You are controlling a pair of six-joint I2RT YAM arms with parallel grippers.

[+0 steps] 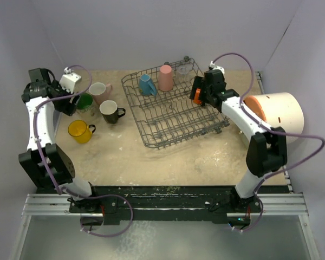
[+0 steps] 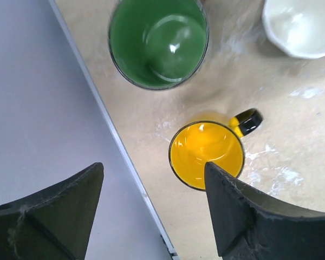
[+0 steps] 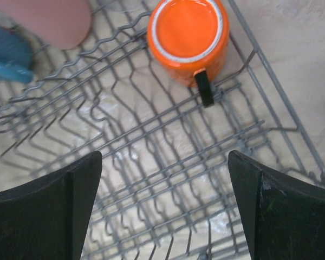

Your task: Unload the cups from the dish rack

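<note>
The orange mug's black handle juts out toward the gap between my right gripper's open fingers, so I will lower that gripper toward the rack next until its fingers straddle the handle.
The dark grey wire dish rack stands at the table's middle. It holds a blue mug, a tall pink tumbler, a clear glass and an orange mug. The orange mug stands upside down at the rack's right side. My right gripper hangs open and empty over the rack wires, just short of that mug. The yellow, black, pale pink and green-inside mugs stand on the table at the left. My left gripper is open and empty above the yellow mug and the green-inside mug.
A big white cylinder with an orange end lies at the table's right edge, beside the right arm. The table's left edge runs just left of the mugs. A white-inside cup shows at the top right of the left wrist view.
</note>
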